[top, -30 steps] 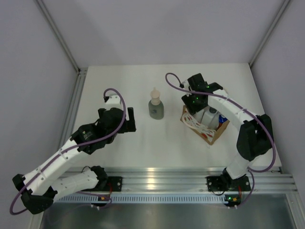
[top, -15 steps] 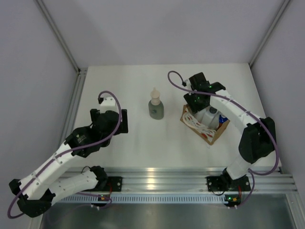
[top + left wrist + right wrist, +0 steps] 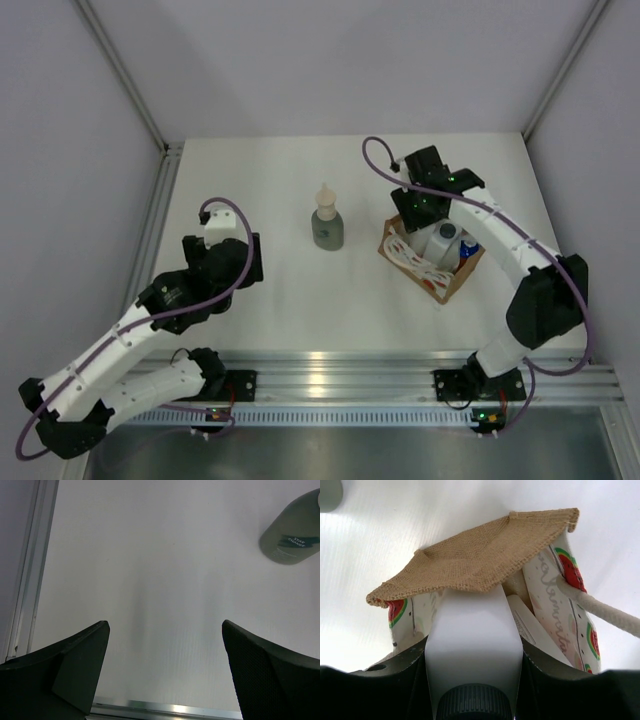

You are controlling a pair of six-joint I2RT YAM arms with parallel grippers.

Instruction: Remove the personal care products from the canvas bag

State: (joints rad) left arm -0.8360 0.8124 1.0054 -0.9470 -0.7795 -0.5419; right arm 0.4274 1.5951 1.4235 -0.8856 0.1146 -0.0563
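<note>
The robot's right gripper needs to rise clear of the bag next, then lower the white bottle onto the tabletop beside the pump bottle [image 3: 327, 224] and let go of it, because that spot is bare.
The canvas bag [image 3: 436, 268] stands at the right of the table, cream rope handles draped over its printed side. My right gripper [image 3: 421, 212] is at the bag's far end, shut on a white bottle with a dark cap [image 3: 472, 640]; its lower end is still behind the bag's tan edge [image 3: 480, 560]. A second white bottle [image 3: 443, 240] and a blue cap [image 3: 468, 247] show inside the bag. The grey-green pump bottle [image 3: 327, 224] stands upright on the table left of the bag. My left gripper [image 3: 243, 262] is open and empty, well left of it; the bottle shows in the left wrist view [image 3: 292, 530].
An aluminium rail [image 3: 330, 366] runs along the near table edge and another rail [image 3: 30, 555] along the left side. Grey walls close in the table at the back and sides. A rope handle [image 3: 600, 611] crosses beside the held bottle.
My left arm has drawn back to the left, away from the grey-green bottle. My right gripper has shifted slightly right over the bag's far end, still shut on the white bottle.
</note>
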